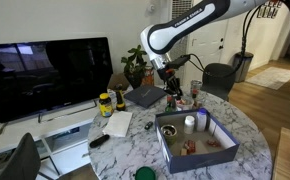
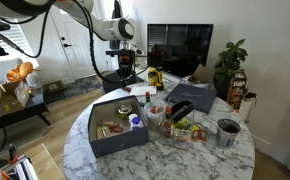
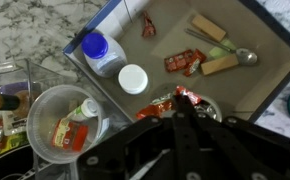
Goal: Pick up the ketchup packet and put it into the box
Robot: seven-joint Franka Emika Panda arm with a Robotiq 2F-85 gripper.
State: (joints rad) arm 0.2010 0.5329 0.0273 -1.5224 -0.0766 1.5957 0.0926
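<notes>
The packet (image 3: pixel 188 97) still hangs high above the open box. It goes down toward the box's brownish bottom by the round metal tin (image 3: pixel 227 90) next, and my gripper releases it.
In the wrist view my gripper (image 3: pixel 181 103) is shut on the ketchup packet (image 3: pixel 188 97), a small red sachet pinched at the fingertips. It hangs over the box (image 3: pixel 277 60), above the brownish floor and a round metal tin. The box has dark blue outer walls in both exterior views (image 1: pixel 200 158) (image 2: pixel 120 143). My gripper (image 1: pixel 172 98) (image 2: pixel 125 80) hovers over the box's far side. The packet is too small to make out in the exterior views.
The box holds a blue-capped bottle (image 3: pixel 95 47), a white lid (image 3: pixel 133 78), other red sachets (image 3: pixel 182 62), wooden blocks (image 3: pixel 221 64) and a spoon. A clear cup (image 3: pixel 65 122) stands beside it. A dark flat object (image 1: pixel 143 96), a yellow-lidded jar (image 1: pixel 105 102) and a napkin (image 1: pixel 117 123) lie on the marble table.
</notes>
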